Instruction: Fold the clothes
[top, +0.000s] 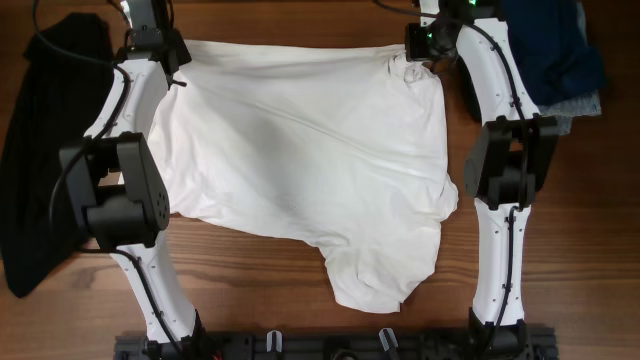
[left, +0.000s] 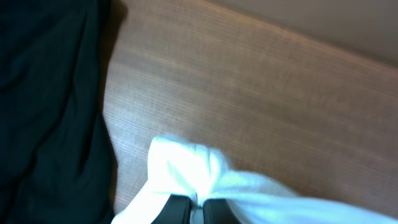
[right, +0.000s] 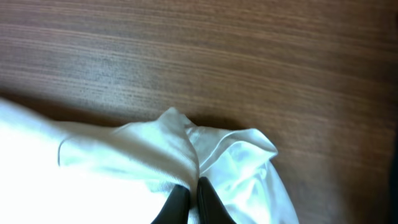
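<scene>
The bunched fold will be pulled by my left gripper back and slightly toward the black garment, over the white T-shirt, whose body is spread out nearer me.
A large white T-shirt (top: 310, 160) lies spread across the middle of the wooden table, plain side up, no print showing. My left gripper (top: 172, 68) is at its far left corner, shut on a bunched fold of the white T-shirt (left: 186, 171). At the far right corner my right gripper (top: 420, 55) is shut on a pinch of the white T-shirt (right: 180, 149). In both wrist views the dark fingers (left: 180, 208) (right: 211, 202) press together with white cloth squeezed between them. A rounded part of the shirt hangs toward the near edge (top: 375, 275).
A black garment (top: 40, 150) lies along the left side, also seen in the left wrist view (left: 50, 112). A dark blue garment (top: 555, 50) over a pale teal one (top: 575, 105) sits at the far right. Both arms' bodies flank the shirt.
</scene>
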